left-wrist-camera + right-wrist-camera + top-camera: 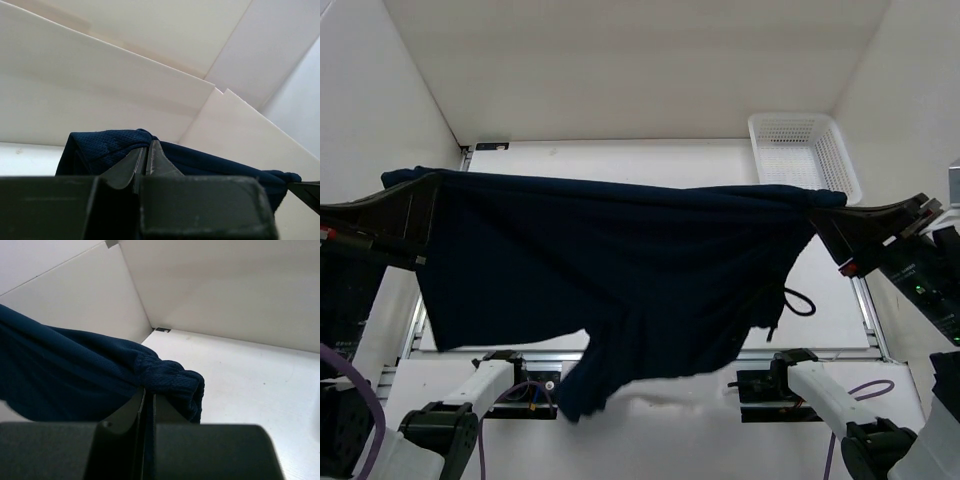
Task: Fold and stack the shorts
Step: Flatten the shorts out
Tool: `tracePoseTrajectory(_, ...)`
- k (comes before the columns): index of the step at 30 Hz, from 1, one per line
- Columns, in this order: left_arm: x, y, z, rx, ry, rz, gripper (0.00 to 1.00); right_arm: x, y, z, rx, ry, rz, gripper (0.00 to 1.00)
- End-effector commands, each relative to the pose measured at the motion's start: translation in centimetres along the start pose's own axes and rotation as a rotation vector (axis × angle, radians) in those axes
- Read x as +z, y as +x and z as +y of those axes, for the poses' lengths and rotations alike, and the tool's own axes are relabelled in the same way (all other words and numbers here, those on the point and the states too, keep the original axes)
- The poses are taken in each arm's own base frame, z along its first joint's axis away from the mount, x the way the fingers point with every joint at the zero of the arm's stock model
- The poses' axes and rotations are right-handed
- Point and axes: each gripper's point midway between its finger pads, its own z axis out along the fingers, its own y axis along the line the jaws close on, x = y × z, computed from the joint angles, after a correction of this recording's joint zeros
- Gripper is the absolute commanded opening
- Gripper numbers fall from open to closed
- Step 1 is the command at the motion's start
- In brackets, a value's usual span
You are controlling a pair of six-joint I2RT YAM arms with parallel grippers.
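Note:
The shorts hang in the air, so my right gripper should next go down to the bare tabletop (722, 170) beside the basket below it and let go of the waistband.
The dark navy shorts (610, 270) hang stretched wide in the air above the table, one leg drooping toward the near edge and the thin drawstring (798, 300) dangling at the right. My left gripper (428, 205) is shut on the shorts' left end, which shows as mesh fabric (100, 147) bunched over the gripper (146, 150) in the left wrist view. My right gripper (823, 212) is shut on the gathered waistband (172, 380) at the right end, the fabric pinched at the gripper (149, 395).
A white mesh basket (802, 150) stands at the table's back right corner. White walls close in the table (620, 155) at the back and sides. The arm bases and purple cables (520, 390) sit along the near edge.

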Motion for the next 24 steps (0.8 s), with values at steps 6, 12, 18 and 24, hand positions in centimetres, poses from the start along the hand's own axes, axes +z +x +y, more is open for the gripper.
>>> tracePoseTrajectory(6,9.6,8.6,11.2,-0.001,-0.312,0.243,0.1,6.0,7.5,-9.7,0.067,0.27,0.203,0.0)
tracePoseTrajectory(12,15.7,23.0,22.0,-0.054,-0.489,0.598,0.1,12.4,18.0,-18.7,0.151,0.423,0.416,0.0)
tracePoseTrajectory(18,21.9,34.9,33.8,-0.096,-0.684,0.822,0.1,21.8,26.2,-28.8,0.178,0.57,0.565,0.0)
tracePoseTrajectory(24,26.3,42.7,40.8,-0.184,-0.715,0.985,0.94,30.7,30.0,-35.0,0.242,0.627,0.671,0.84)
